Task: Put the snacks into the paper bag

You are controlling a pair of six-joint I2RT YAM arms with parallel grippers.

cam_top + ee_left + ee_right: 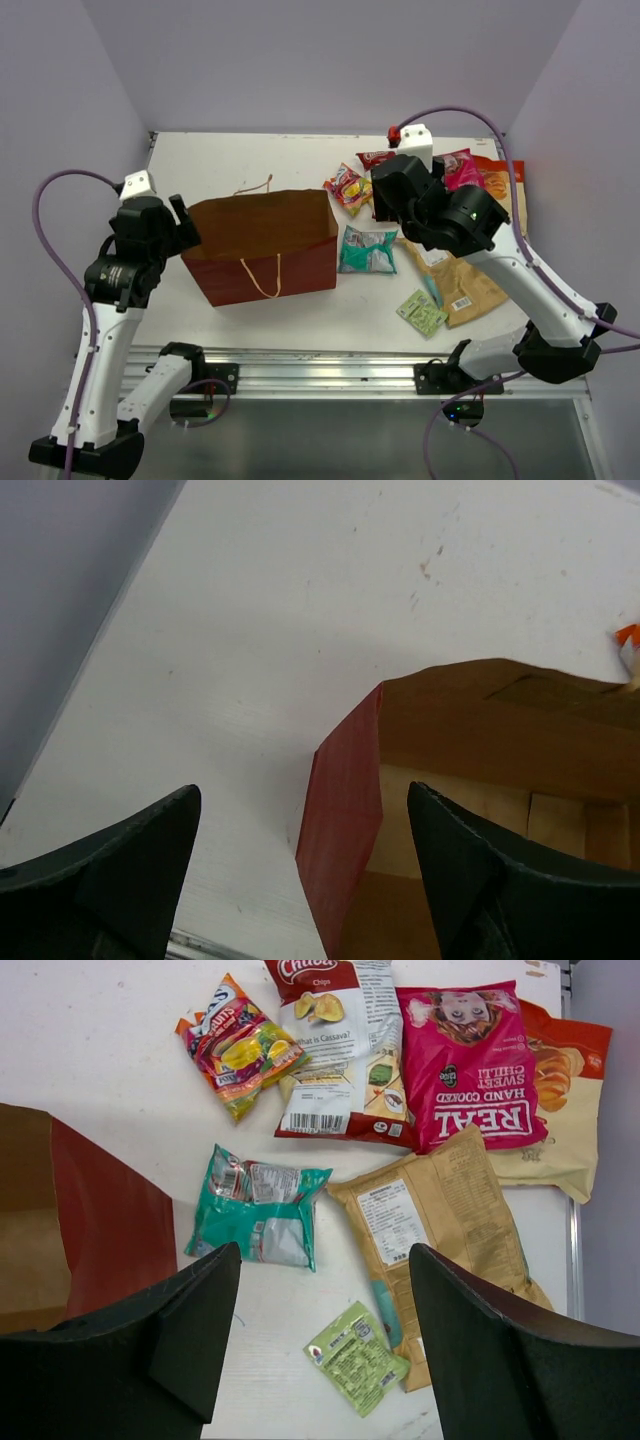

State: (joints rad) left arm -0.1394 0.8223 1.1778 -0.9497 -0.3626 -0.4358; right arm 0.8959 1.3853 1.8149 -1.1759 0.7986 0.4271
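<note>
The teal packet's edge facing the kraft pouch gets my right gripper next, down from high above. The paper bag's side stands close by the packet's other end.
The dark red-brown paper bag (290, 268) stands open at centre-left, tan inside, with cord handles. My left gripper (184, 224) is open at the bag's left end; in the left wrist view (303, 790) the bag's red side wall (345, 800) stands between the fingers, untouched. My right gripper (384, 204) is open and empty, high above the snacks (325, 1260). Below it lie the teal packet (260, 1218), tan kraft pouch (450, 1220), green sachet (357, 1357), yellow-red packet (237, 1045), red-white chips packet (340, 1050), pink packet (470, 1065) and orange packet (565, 1100).
The snacks lie spread over the right half of the white table (250, 160). The bag's right end (110, 1225) is close to the teal packet. A metal rail (330, 362) runs along the near edge. Purple walls enclose the table.
</note>
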